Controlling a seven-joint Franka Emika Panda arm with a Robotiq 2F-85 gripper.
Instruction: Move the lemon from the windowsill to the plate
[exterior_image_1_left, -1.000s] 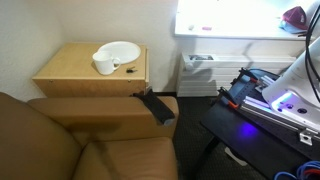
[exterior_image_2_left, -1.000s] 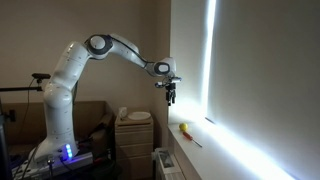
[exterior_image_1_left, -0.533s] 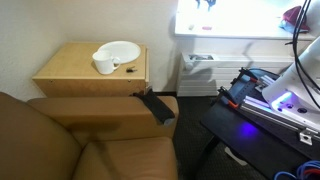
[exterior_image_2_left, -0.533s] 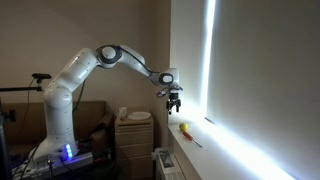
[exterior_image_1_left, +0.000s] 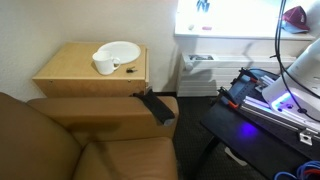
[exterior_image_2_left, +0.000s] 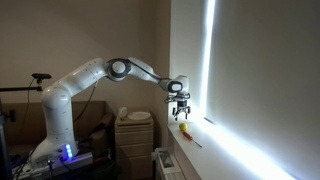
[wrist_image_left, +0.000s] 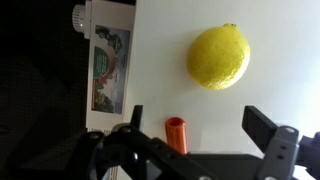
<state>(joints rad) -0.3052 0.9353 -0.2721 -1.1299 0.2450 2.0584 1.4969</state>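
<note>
My open gripper moves down toward the windowsill (wrist_image_left: 290, 50) next until its spread fingers straddle the yellow lemon (wrist_image_left: 218, 56), since the lemon is still below the gripper's fingers.
The lemon (wrist_image_left: 219, 56), small and bright yellow, lies on the white windowsill (wrist_image_left: 290, 50); it also shows as a yellow dot in an exterior view (exterior_image_2_left: 184, 127). My gripper (wrist_image_left: 200, 122) is open and empty, its fingers spread just short of the lemon; it hangs right above the lemon in an exterior view (exterior_image_2_left: 181, 111). It shows dimly against the glare of the windowsill (exterior_image_1_left: 225, 25) at the top of an exterior view (exterior_image_1_left: 203, 5). The white plate (exterior_image_1_left: 121, 50) sits on the tan cabinet top, and in the other view (exterior_image_2_left: 139, 116).
A small orange cylinder (wrist_image_left: 176, 133) lies on the sill between my fingers. A white cup (exterior_image_1_left: 104, 63) stands on the cabinet (exterior_image_1_left: 70, 68) against the plate. A brown couch (exterior_image_1_left: 70, 140) fills the foreground. A radiator unit (exterior_image_1_left: 200, 72) sits below the sill.
The arm has stretched toward the window and lowered, bringing the gripper down from well above the sill to just over the lemon.
</note>
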